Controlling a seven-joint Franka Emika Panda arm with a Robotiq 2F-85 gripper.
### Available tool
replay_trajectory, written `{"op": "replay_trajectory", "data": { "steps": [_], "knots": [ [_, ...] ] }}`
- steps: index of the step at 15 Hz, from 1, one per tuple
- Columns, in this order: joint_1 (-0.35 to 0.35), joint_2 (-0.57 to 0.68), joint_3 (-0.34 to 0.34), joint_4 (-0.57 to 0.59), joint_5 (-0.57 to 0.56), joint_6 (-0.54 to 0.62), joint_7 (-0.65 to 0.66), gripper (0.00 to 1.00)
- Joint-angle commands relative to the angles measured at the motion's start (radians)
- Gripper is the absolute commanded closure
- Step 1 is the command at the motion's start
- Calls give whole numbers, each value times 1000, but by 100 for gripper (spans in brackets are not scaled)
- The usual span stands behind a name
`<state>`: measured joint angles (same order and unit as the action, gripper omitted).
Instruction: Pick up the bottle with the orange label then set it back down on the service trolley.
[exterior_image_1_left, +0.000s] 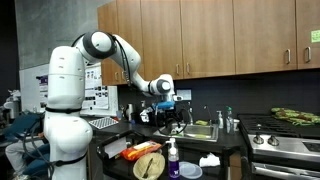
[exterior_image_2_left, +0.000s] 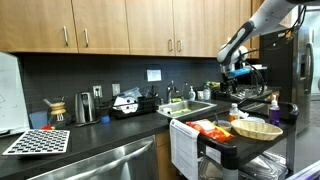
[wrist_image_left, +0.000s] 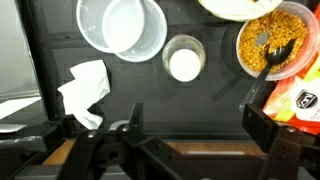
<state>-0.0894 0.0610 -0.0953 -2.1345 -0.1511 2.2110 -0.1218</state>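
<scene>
The white-capped bottle stands below my gripper with its top facing up at me, so I will lower my open fingers around the bottle's white cap (wrist_image_left: 184, 65) and close them.
My gripper (wrist_image_left: 190, 108) is open and empty, high above the black service trolley (wrist_image_left: 215, 100). It also shows in both exterior views (exterior_image_1_left: 166, 102) (exterior_image_2_left: 240, 70). Seen from above, a round thing with a white centre (wrist_image_left: 184, 62) stands on the trolley just ahead of the jaws; no label shows from here. In an exterior view a small white-capped bottle (exterior_image_2_left: 235, 113) with what looks like an orange band stands on the trolley (exterior_image_2_left: 215, 143). The trolley top also shows in the foreground of an exterior view (exterior_image_1_left: 195, 150).
On the trolley: white tubs (wrist_image_left: 122, 27), a bowl of orange food with a black spoon (wrist_image_left: 272, 45), crumpled white paper (wrist_image_left: 85, 88), an orange bag (wrist_image_left: 300, 100), a purple bottle (exterior_image_1_left: 172, 157) and a woven basket (exterior_image_2_left: 256, 129). The counter with its sink (exterior_image_2_left: 190, 108) lies behind.
</scene>
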Motion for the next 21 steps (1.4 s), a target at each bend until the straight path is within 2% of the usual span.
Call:
{"op": "replay_trajectory", "data": {
  "steps": [1,10,21],
  "knots": [
    [-14,1,-4,-20,41,-48,-54,0],
    [-31,38,-6,-93,113,-27,-104,0],
    [-40,87,-14,-71,102,61,-87,0]
  ]
}}
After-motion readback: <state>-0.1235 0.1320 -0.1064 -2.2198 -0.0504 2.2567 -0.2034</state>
